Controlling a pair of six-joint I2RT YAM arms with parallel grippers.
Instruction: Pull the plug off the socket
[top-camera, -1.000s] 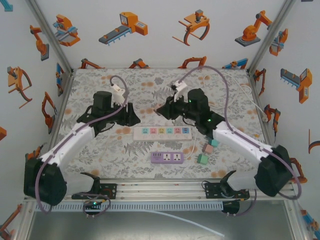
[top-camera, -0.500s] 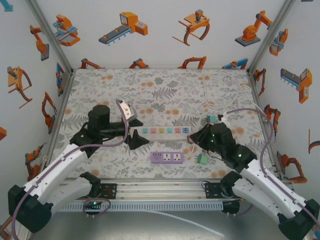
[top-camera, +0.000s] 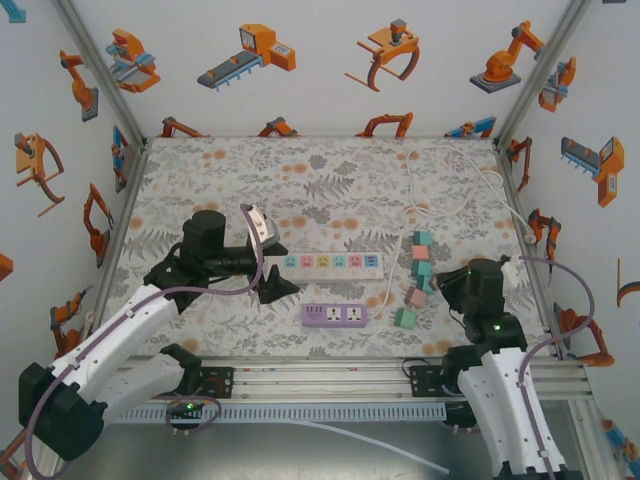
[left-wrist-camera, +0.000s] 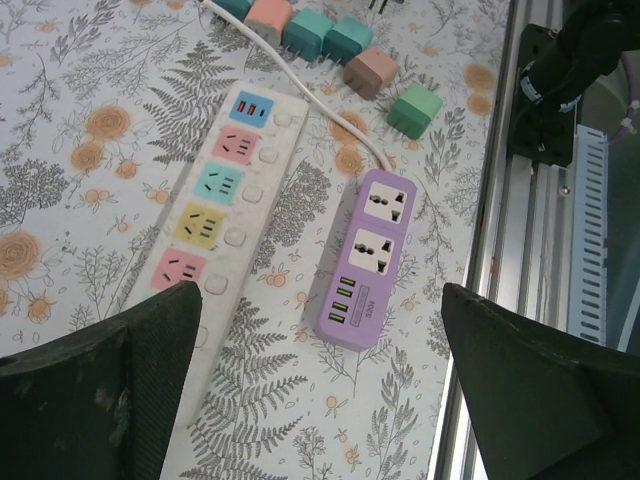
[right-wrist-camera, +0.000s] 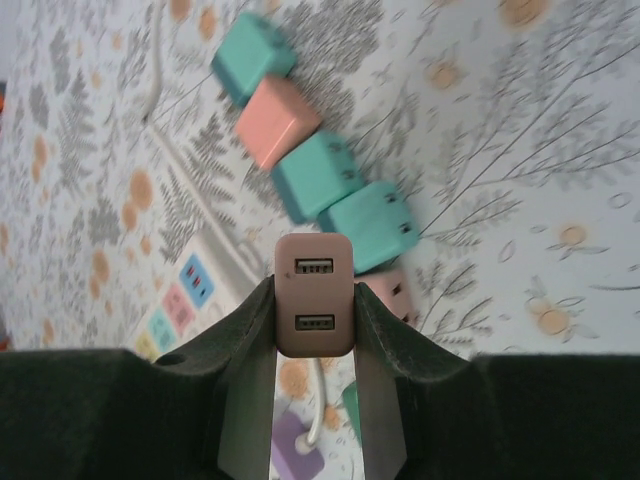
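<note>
My right gripper holds the brownish-pink plug. Next it will move outward and down to the bare tabletop beside the farthest teal plug and let go there.
A brownish-pink plug with two USB ports is pinched between the fingers of my right gripper, held above the table. In the top view my right gripper hovers at the near right, beside a row of loose plugs. The white power strip has coloured sockets with nothing plugged in. The purple socket strip lies in front of it, also bare. My left gripper stands open over the white strip's left end, holding nothing.
Teal, salmon and pink plugs lie in a line right of the strips, with a green plug nearest the front. The white cable runs to the back right. The aluminium rail edges the table.
My right arm has drawn back from the strips to the near right corner, with the plug in its fingers. My left arm has moved across and opened its gripper by the white strip.
</note>
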